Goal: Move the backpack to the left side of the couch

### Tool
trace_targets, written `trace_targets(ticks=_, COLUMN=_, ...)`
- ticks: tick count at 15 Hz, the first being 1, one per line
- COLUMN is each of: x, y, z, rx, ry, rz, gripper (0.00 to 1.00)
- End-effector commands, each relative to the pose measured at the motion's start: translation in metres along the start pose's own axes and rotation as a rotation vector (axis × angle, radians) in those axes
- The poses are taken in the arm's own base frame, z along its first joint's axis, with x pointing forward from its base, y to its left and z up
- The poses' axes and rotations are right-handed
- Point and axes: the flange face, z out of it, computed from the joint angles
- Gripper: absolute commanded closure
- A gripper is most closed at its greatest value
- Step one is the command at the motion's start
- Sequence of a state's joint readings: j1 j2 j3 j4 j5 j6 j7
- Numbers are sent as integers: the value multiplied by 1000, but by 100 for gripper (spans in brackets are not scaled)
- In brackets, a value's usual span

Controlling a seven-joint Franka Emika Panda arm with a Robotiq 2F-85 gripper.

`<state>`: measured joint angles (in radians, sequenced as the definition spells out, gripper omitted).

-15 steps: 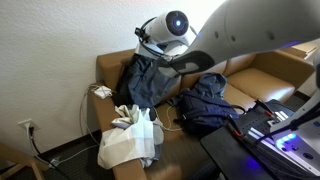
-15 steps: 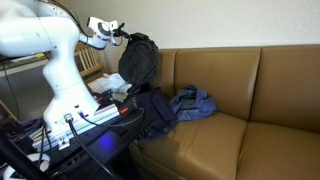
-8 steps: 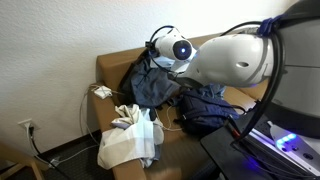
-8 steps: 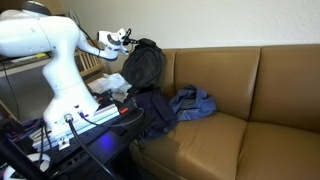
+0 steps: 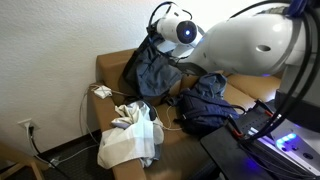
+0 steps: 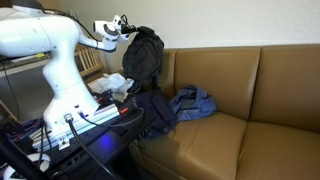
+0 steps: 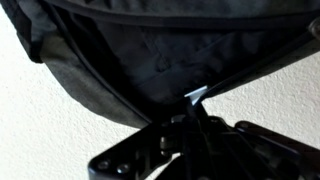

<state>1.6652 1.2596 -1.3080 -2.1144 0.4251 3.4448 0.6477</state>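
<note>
My gripper will next lower the backpack onto the couch seat (image 5: 166, 110) beside the white bag, as that spot is below my gripper, and let go of the backpack's top strap.
The dark backpack (image 6: 142, 55) hangs in the air over the end of the tan couch (image 6: 220, 120), by the armrest and the back. It also shows in an exterior view (image 5: 152, 72) as a grey-blue bag hanging below my arm. My gripper (image 6: 124, 27) is shut on the backpack's top strap and holds it up. In the wrist view the backpack (image 7: 150, 50) fills the top, with the gripper (image 7: 190, 110) dark below it, closed on a strap.
Blue clothes (image 6: 192, 102) and a dark garment (image 6: 152, 110) lie on the couch seat; they also show in an exterior view (image 5: 208, 100). A white bag (image 5: 130, 140) sits at the couch's end. A wall outlet (image 5: 27, 127) with a cable is nearby.
The backpack and my gripper dipped slightly, then rose again and shifted a little toward the couch back. The grip on the strap has held.
</note>
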Motion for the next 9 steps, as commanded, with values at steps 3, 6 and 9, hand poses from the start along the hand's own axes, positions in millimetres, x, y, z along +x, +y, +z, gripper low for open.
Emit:
trace_targets(ticks=3, x=-51, y=9, z=20, rx=-57, ry=-69, rz=-291, gripper=99)
trace_targets(ticks=6, x=-118, y=6, z=32, rx=-94, ry=-169, rz=-424, gripper=99)
trace_targets(ticks=9, x=-180, y=-9, z=41, rx=-120, ry=-287, rz=-548, gripper=99)
